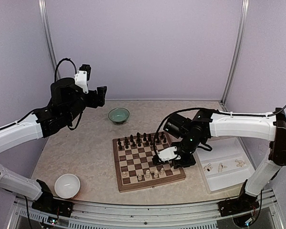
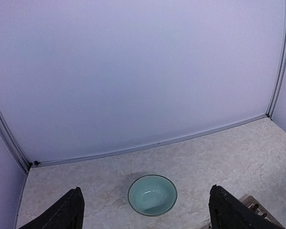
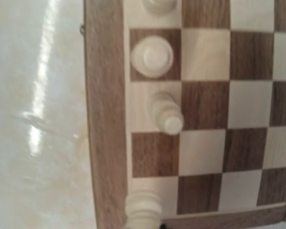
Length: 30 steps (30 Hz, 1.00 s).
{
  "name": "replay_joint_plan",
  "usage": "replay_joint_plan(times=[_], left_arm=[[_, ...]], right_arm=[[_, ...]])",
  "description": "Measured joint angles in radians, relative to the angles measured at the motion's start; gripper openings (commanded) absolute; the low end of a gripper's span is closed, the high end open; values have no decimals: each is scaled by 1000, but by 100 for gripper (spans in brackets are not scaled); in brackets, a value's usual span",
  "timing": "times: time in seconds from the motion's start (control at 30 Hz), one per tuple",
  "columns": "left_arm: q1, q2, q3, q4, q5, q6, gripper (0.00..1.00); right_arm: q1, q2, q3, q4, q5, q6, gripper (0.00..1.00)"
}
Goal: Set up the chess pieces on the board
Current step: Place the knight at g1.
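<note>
My right gripper shifts toward the nearest standing cream piece next and moves down to release my piece on the dark edge square (image 1: 169,172) (image 3: 155,154) beside that one, since the square is empty.
The board (image 1: 119,164) lies mid-table with dark chessmen (image 1: 138,140) along its far rows. Several cream chess pieces (image 1: 147,174) stand along its near row. My right gripper (image 1: 158,161) hangs low over the board's near right part, shut on a cream chess piece (image 3: 143,210). That piece sits over the corner by the brown border (image 3: 105,143). More cream pieces (image 3: 152,56) (image 3: 166,113) stand on the edge squares beyond it. My left gripper (image 1: 103,95) is raised at the back left, open and empty, its fingertips (image 2: 71,207) wide apart.
A teal bowl (image 1: 118,115) (image 2: 152,194) sits behind the board, below the left gripper. A white bowl (image 1: 67,185) is at the near left. A white tray (image 1: 229,179) on the right holds a few loose cream pieces (image 1: 221,167).
</note>
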Motion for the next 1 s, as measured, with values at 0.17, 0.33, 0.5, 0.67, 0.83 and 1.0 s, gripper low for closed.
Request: replay_joint_plan(times=[0.17,0.33,0.5,0.67,0.83,1.0], left_arm=[[4,-4,0,3,16,-12,89],[4,0,0,-5,31,-18,89],[4,0,1,-18,48,-19,89],[4,0,3,-22,56,-23,89],[4,1,5,-35,61,-29,89],[4,4,9,-41,65,-35,89]], right_arm=[[0,52,-1,13,49,7,0],[0,116,26,13,58,14,0],[9,134,48,14,57,21,0],[15,135,48,14,57,28,0],[15,144,48,14,56,30,0],[17,152,48,14,49,30,0]])
